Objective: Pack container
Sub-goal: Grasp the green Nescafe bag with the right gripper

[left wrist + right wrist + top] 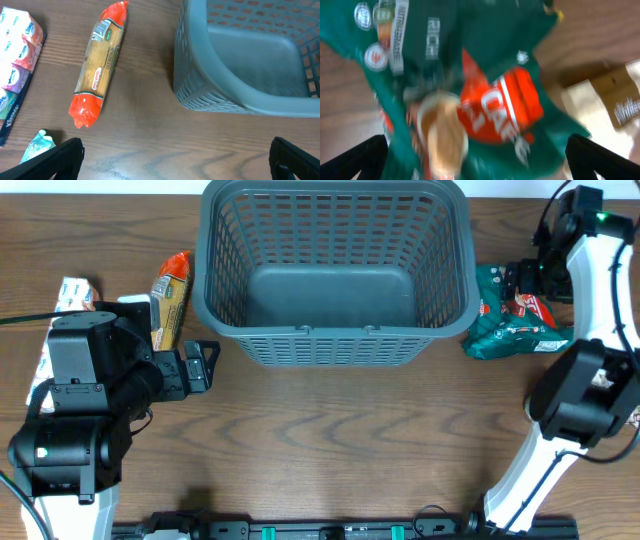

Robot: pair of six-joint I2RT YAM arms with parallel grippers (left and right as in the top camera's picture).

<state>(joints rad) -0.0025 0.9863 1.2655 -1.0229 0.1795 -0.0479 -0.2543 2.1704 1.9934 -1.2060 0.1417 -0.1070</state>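
Observation:
The open fingers of my right gripper are already on both sides of the green bag's labelled middle, so I will lower the gripper onto that part below it next.
The large dark grey basket [335, 270] stands at the back middle of the table, empty; its near corner shows in the left wrist view [240, 85]. A spaghetti pack with orange ends [171, 298] lies left of it, also in the left wrist view [99, 62]. A green bag with an orange label [510, 315] lies right of the basket and fills the right wrist view [470, 90]. My left gripper [200, 367] is open and empty over bare table near the basket's front left corner. My right gripper [520, 280] is open, fingers straddling the green bag [477, 155].
A pack of tissues in colourful wrapping [15, 55] lies at the far left, with a small teal-and-white item [37, 145] near it. A brown and white cardboard box [610, 105] lies beside the green bag.

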